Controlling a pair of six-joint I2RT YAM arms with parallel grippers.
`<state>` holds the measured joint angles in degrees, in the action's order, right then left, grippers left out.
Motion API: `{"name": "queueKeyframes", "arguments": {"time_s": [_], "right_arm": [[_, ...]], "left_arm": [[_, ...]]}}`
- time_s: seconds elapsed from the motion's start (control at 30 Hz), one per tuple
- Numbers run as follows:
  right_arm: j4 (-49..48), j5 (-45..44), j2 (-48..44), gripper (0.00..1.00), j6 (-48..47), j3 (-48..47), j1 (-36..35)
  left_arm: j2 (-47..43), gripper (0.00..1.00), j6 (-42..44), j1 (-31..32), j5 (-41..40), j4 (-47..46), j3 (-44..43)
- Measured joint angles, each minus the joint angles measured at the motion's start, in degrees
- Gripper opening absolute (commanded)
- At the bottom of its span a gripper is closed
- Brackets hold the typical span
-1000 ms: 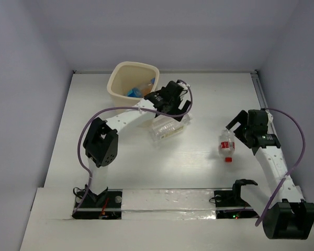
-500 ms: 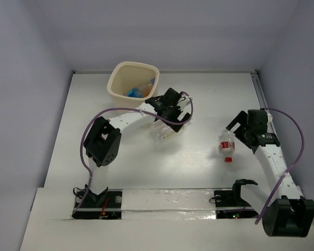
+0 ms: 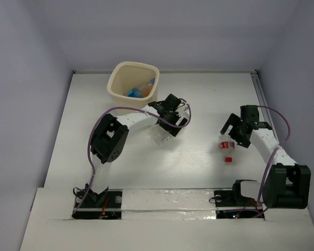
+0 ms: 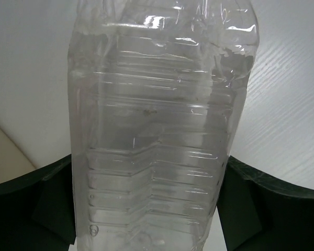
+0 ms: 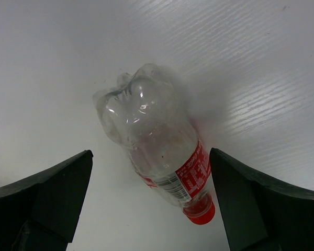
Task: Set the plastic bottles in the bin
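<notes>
I will lower my right gripper over the clear body (image 3: 225,138) (image 5: 166,149) next to the label and close there, because the red-labelled bottle is below and between the gripper's open fingers.
A plain clear plastic bottle (image 4: 157,130) lies on the white table just in front of the bin (image 3: 113,89). My left gripper (image 4: 146,204) is down over it, and both dark fingers (image 4: 47,209) press against its ribbed sides. In the top view that gripper (image 3: 167,123) covers most of this bottle (image 3: 157,137). A red-capped, red-labelled bottle (image 5: 157,141) lies on the table at the right, cap towards me. My right gripper (image 5: 150,157) straddles it, open, with bare table showing on both sides. From above this gripper (image 3: 233,135) hangs over the bottle (image 3: 227,150). The cream bin holds blue-labelled bottles (image 3: 138,91).
The table's right edge carries a metal rail (image 3: 260,91). Grey walls close the table at the back and both sides. Both arm bases (image 3: 97,201) sit at the near edge with a taped strip between them.
My left gripper has dropped onto the clear bottle and its fingers have come in against it. My right gripper has swung left and down over the red-capped bottle.
</notes>
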<state>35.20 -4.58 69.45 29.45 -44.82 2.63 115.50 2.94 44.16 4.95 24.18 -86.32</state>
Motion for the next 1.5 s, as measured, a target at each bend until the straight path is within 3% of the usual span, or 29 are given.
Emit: {"name": "queueKeyframes", "arguments": {"time_s": [0.07, 0.2, 0.37, 0.43, 0.6, 0.77, 0.97, 1.13, 1.33, 1.4, 1.47, 1.5], "right_arm": [[-0.04, 0.57, 2.34, 0.93, -0.90, -0.63, 0.00], [-0.24, 1.44, 7.45, 0.85, -2.27, -2.05, 0.00], [-1.42, 3.28, 11.39, 0.55, -2.45, -2.54, 0.00], [-1.95, 4.04, 11.58, 0.50, -2.21, -2.99, 0.04], [-2.67, 4.85, 9.35, 0.46, -1.64, -3.06, 0.04], [-2.27, 6.73, -1.36, 0.45, -1.09, -3.82, 0.04], [-2.32, 12.04, -13.92, 0.45, 1.09, -7.69, -0.02], [-1.79, 14.82, -17.79, 0.45, 2.60, -9.31, -0.66], [0.13, 16.04, -18.69, 0.44, 4.52, -14.67, -5.18], [0.35, 15.78, -18.18, 0.45, 5.49, -17.79, -8.41], [0.42, 14.47, -16.35, 0.45, 6.64, -22.53, -13.38], [0.11, 13.97, -15.13, 0.45, 6.93, -24.83, -15.50]], "left_arm": [[0.00, 0.71, -0.72, 0.00, -0.42, -0.96, 0.17], [-0.07, 0.64, -2.08, 0.02, -0.42, -2.19, 0.39], [-3.13, 0.54, -4.83, 0.59, 1.31, -2.32, 0.48], [-6.60, 0.54, -6.32, 0.83, 2.12, -2.36, 0.42], [-15.78, 0.53, -9.49, 1.16, 2.21, -1.55, -7.85], [-23.50, 0.51, -12.76, -1.44, 1.05, -3.67, -18.47], [-29.92, 0.50, -16.59, -16.15, -3.06, -7.28, -21.22], [-30.25, 0.50, -17.94, -24.20, -6.91, -11.32, -15.78], [-30.18, 0.60, -18.75, -25.64, -8.76, -15.96, -2.16], [-30.18, 0.69, -18.97, -25.64, -8.87, -17.14, 1.01], [-30.21, 0.89, -19.32, -25.53, -9.07, -19.04, 3.39], [-30.34, 0.93, -19.54, -25.53, -9.40, -20.46, 4.94]]}}
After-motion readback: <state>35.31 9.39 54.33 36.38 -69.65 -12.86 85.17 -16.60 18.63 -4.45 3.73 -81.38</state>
